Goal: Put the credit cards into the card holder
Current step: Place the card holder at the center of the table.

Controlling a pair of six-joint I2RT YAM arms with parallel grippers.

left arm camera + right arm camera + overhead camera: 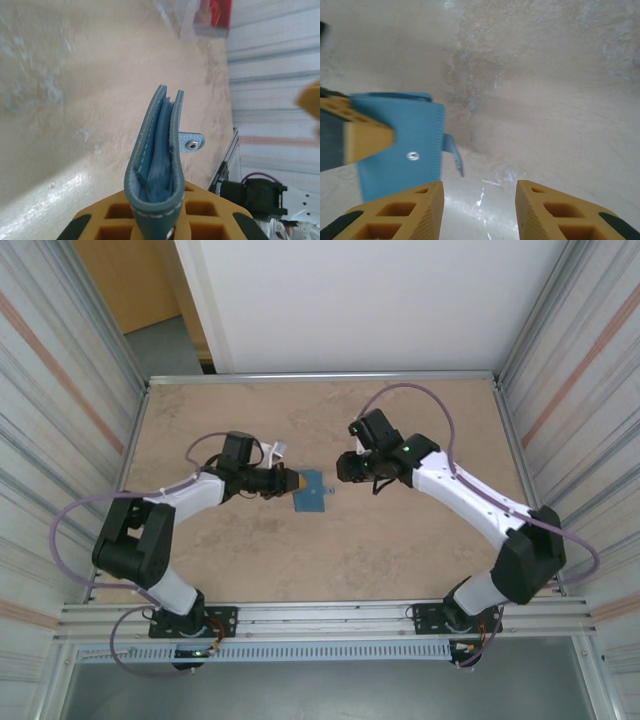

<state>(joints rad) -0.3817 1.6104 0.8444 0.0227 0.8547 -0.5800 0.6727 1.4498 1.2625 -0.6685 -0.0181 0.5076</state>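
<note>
The folded card holder in my left gripper is still just above the table, so I should lower it back toward my base onto the table next.
The teal-blue card holder point(313, 492) is folded and held just above the table's middle, with my left gripper point(291, 481) shut on its left edge. In the left wrist view the card holder point(156, 145) stands edge-on between the yellow fingers of the left gripper point(155, 222), slightly parted, paler pockets inside, snap tab point(191, 144) sticking out to the right. Something red lies in a clear plastic case point(192, 22) beyond it. My right gripper point(480, 210) is open and empty, just right of the card holder point(402, 150).
The clear case point(277, 451) is not visible in the top view. The left gripper's finger point(357, 132) overlaps the wallet in the right wrist view. Metal rails and corrugated walls edge the marbled table point(400, 550).
</note>
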